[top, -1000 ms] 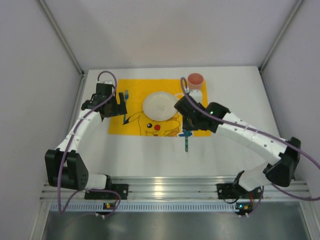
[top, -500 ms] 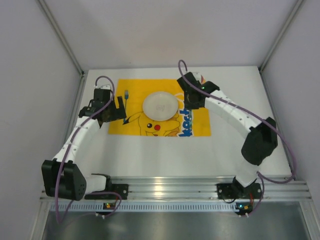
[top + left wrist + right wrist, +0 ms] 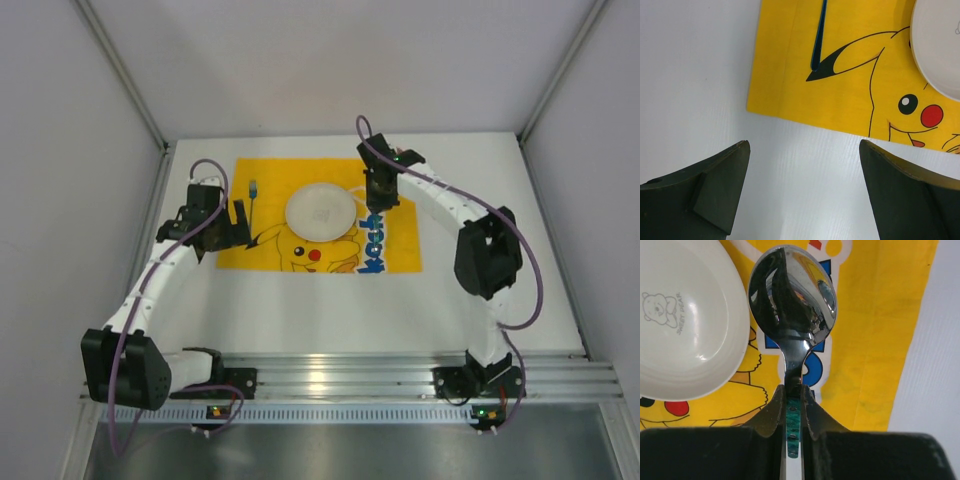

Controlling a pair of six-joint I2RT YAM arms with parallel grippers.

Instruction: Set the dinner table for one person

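Observation:
I will next lower my right gripper and release the spoon's green handle on the placemat's blue lettering below, beside the plate.
The white dinner table carries a yellow cartoon placemat with a white plate in its middle. My right gripper hovers just right of the plate and is shut on the green handle of a shiny spoon, whose bowl sticks out over the mat beside the plate. My left gripper is open and empty over the mat's left edge, and its fingers frame bare table. A teal-handled utensil lies on the mat left of the plate and also shows in the left wrist view.
A slotted aluminium rail runs along the near edge where the arm bases stand. Grey walls close in the left, right and back. The right arm's elbow rises over the table's right side. Bare white table lies right of the mat.
My right arm has swung the spoon from the mat's front edge up to the plate's right side at the back. The left gripper has barely shifted.

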